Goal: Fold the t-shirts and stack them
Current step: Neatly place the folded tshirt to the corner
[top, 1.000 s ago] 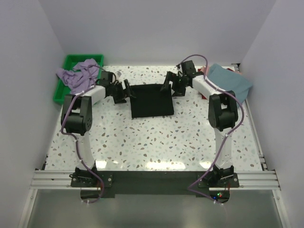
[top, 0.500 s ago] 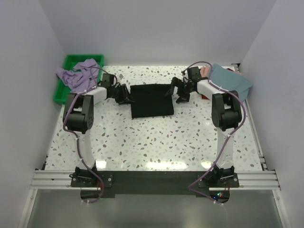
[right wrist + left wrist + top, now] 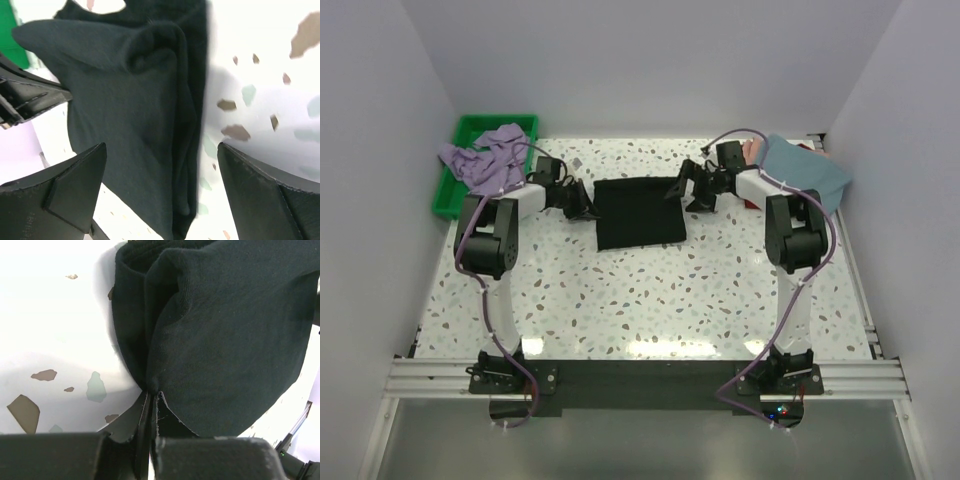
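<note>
Next, my right gripper slides toward my left gripper, its open fingers onto the black t-shirt's folded edge, since only the opposite edge is pinched.
The black t-shirt [image 3: 638, 212] lies folded into a rectangle at the table's middle back. My left gripper [image 3: 586, 206] is at its left edge, and in the left wrist view this gripper [image 3: 152, 394] is shut on a pinch of the black t-shirt [image 3: 220, 330]. My right gripper [image 3: 686, 192] sits low at the shirt's right edge. In the right wrist view it [image 3: 162, 160] is open, its fingers [image 3: 75, 185] wide on either side of the folded edge of the black t-shirt [image 3: 125, 100], not touching it.
A lavender t-shirt [image 3: 485, 155] lies bunched half in the green tray [image 3: 470, 125] at the back left. A teal-blue t-shirt [image 3: 810, 172] lies at the back right with a bit of pink cloth [image 3: 750, 148] beside it. White walls enclose three sides.
My left gripper has moved onto the black t-shirt's left edge and shut on it. My right gripper has come down to the right edge and stayed open.
</note>
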`<state>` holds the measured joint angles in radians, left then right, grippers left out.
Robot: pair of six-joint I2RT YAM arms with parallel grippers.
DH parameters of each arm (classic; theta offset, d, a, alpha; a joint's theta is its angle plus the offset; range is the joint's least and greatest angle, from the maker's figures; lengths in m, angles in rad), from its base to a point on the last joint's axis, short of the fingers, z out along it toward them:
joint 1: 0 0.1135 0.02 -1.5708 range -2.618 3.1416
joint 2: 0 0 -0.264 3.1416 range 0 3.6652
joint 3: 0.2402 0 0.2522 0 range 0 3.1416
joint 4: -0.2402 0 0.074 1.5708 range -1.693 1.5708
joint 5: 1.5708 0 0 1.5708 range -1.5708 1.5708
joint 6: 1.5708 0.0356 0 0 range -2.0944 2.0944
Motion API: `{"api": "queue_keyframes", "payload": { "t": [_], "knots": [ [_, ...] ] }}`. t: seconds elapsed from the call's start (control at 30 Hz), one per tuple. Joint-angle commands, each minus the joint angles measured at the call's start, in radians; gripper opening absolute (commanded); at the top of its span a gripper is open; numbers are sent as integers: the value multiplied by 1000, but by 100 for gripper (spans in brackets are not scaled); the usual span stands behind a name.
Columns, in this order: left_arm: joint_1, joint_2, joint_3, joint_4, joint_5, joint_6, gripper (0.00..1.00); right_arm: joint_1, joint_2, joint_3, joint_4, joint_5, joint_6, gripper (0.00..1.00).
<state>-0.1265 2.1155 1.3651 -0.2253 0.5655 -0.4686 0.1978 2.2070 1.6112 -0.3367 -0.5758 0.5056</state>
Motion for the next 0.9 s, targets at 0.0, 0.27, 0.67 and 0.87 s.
{"api": "queue_keyframes", "payload": {
  "t": [0.0, 0.27, 0.67, 0.87],
  "knots": [
    [-2, 47, -11, -9, -6, 42, 0, 15, 80, 7, 16, 11, -30, 97],
    [-2, 51, -21, -3, 2, 44, 0, 72, 141, -13, 30, 25, -25, 93],
    [-2, 54, -23, 12, 22, 35, 0, 144, 161, -27, -13, 88, -50, 68],
    [-2, 43, -17, 21, 39, 16, 28, 144, 131, 35, -88, 180, -71, 9]
  ]
}}
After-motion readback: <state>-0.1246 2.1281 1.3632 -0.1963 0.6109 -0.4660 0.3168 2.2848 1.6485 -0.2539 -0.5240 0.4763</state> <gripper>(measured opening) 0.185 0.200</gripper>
